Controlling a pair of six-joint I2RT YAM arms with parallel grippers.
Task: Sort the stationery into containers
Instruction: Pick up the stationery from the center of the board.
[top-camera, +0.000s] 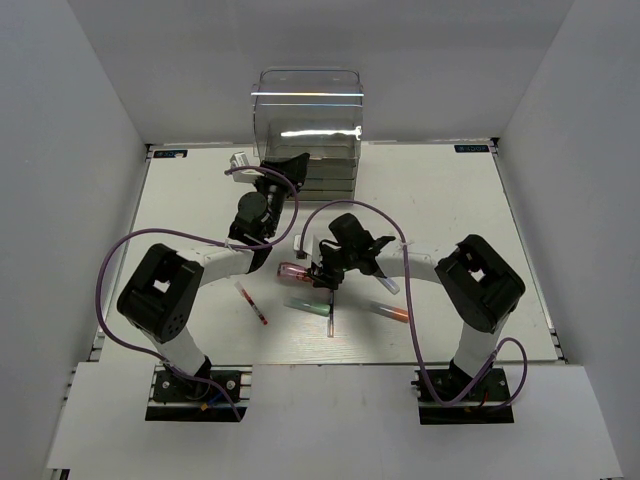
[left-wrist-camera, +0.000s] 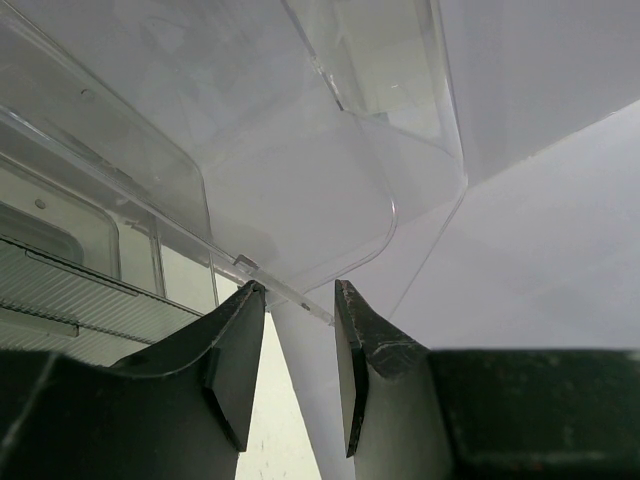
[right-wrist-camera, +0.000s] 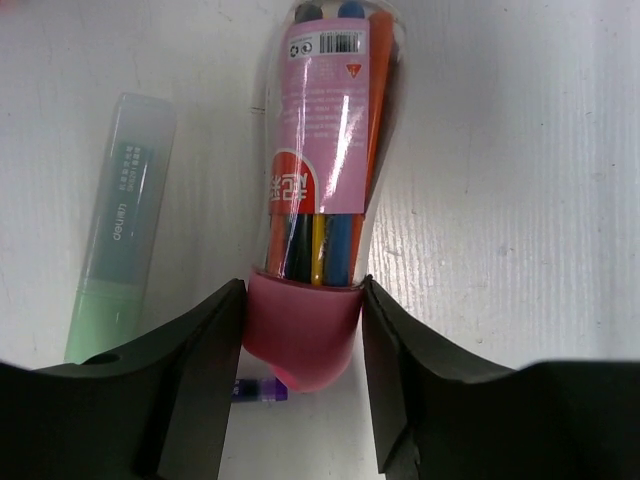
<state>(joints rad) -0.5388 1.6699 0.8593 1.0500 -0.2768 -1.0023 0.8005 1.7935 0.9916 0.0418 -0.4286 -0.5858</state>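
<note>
My right gripper will next go up and carry the pink tube (top-camera: 293, 271) outward into the clear drawer box (top-camera: 308, 130) to let go of it, because the box is outward of the gripper.
The clear drawer box (top-camera: 308, 130) stands at the back of the table. My left gripper (top-camera: 287, 168) is at its lower left front, open; in the left wrist view (left-wrist-camera: 300, 290) a clear plastic lip (left-wrist-camera: 290, 295) of the box crosses just past the fingertips. My right gripper (top-camera: 322, 277) is shut on the pink cap end of the chunky pink tube (top-camera: 293, 271), which the right wrist view (right-wrist-camera: 320, 150) shows holding coloured pens. The green marker (right-wrist-camera: 115, 220) lies beside it on the left (top-camera: 305, 303). A purple-tipped dark pen (right-wrist-camera: 262, 390) shows under the cap.
A red pen (top-camera: 252, 303) lies left of centre. A grey-orange marker (top-camera: 390, 311) and a light-blue marker (top-camera: 386, 284) lie right of my right gripper. A thin dark pen (top-camera: 330, 320) lies near the front. White walls close in the table on three sides.
</note>
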